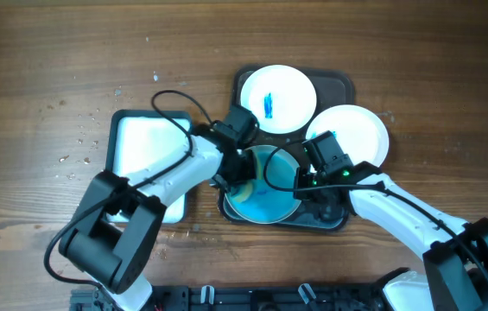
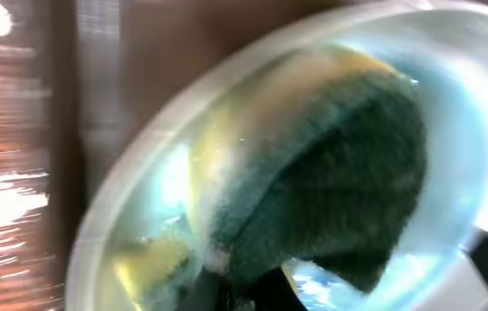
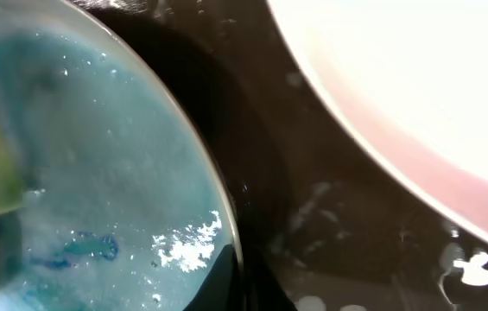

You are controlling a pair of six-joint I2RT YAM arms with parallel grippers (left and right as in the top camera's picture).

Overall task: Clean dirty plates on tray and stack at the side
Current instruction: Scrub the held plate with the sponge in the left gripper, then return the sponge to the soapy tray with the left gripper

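Note:
The plate-free smaller tray is to the left of the plate in the overhead view. My left gripper should lift off the plate next and move over that tray to let go of the sponge.
Three white plates sit on the dark grey tray. The near plate carries a pale blue film. My left gripper is shut on a green and yellow sponge and presses it onto this plate. My right gripper is shut on the same plate's right rim, one finger inside and one outside. The far plate has a blue smear in its middle. The right plate looks white and overhangs the tray's right edge; it also shows in the right wrist view.
A smaller white-bottomed, dark-rimmed tray lies on the wooden table left of the grey tray, partly under my left arm. Wet dark tray floor shows between the two plates. Small droplets dot the table at the far left.

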